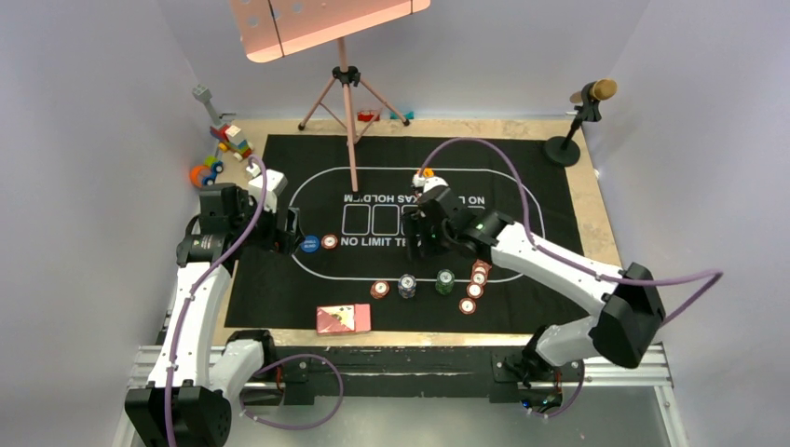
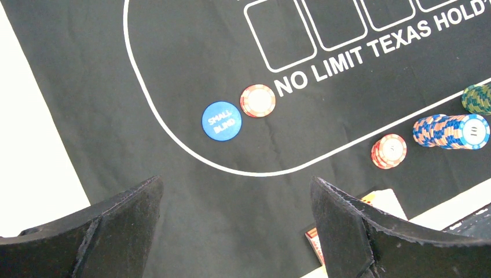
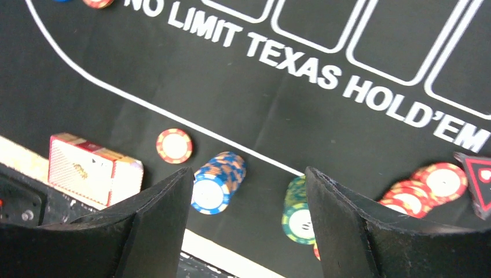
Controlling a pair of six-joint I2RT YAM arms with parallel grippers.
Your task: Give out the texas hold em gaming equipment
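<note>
The blue-grey stack is still well below my right gripper and closer to my base. I will move my right gripper back and down onto the top of the blue-grey stack (image 1: 407, 285) (image 3: 210, 194).
A blue "small blind" disc (image 1: 308, 245) and a red chip (image 1: 329, 242) lie at the left end of the mat's oval; both show in the left wrist view (image 2: 221, 120) (image 2: 257, 101). My left gripper (image 1: 291, 233) (image 2: 234, 185) is open and empty, just left of them. A red stack (image 1: 379, 290), a blue-grey stack (image 1: 407, 285), a green stack (image 1: 445, 280) and several fanned red chips (image 1: 477, 284) sit at the near edge. The card box (image 1: 343, 318) lies in front. My right gripper (image 1: 424, 244) (image 3: 249, 171) is open and empty above the stacks (image 3: 219, 182) (image 3: 298, 211).
The black felt mat (image 1: 279, 289) covers the table. A pink stand's tripod (image 1: 349, 102) stands at the back with its pole over the mat. Toy blocks (image 1: 228, 144) lie at the back left. A microphone stand (image 1: 573, 130) is at the back right.
</note>
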